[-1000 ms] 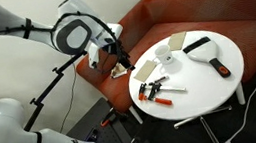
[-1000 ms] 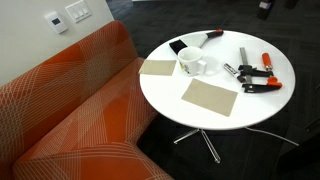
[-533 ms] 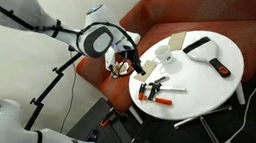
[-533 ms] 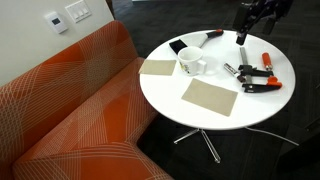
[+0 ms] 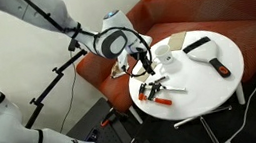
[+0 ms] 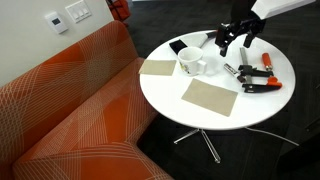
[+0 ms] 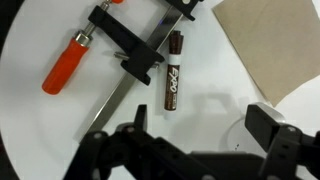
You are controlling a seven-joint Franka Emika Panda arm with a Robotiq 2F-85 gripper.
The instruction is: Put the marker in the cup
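Observation:
My open gripper needs to go down next toward the tabletop over the marker's lettered end [image 6: 229,68] [image 7: 171,92], because that end is clear of the black bar clamp beside it.
The marker [image 7: 172,70] is a dark brown Expo pen. It lies flat on the round white table [image 7: 60,120] beside a black bar clamp, and shows as a small dark stick in an exterior view [image 6: 230,70]. The small white cup [image 6: 190,64] stands near the table's middle and shows in both exterior views [image 5: 170,60]; only its rim shows at the wrist view's lower right [image 7: 243,128]. My gripper [image 7: 200,128] is open and empty. It hovers above the table [image 6: 233,38] between marker and cup, touching neither.
Bar clamps with orange handles [image 7: 65,62] lie next to the marker [image 6: 255,83]. Two flat tan pieces [image 6: 209,97] [image 6: 157,68] flank the cup. A black and white tool [image 5: 218,64] lies further along. An orange sofa [image 6: 70,110] borders the table.
The arm has swung from beside the sofa to over the table and come lower, now above the clamps and marker. The jaws stay open. Nothing on the table has moved.

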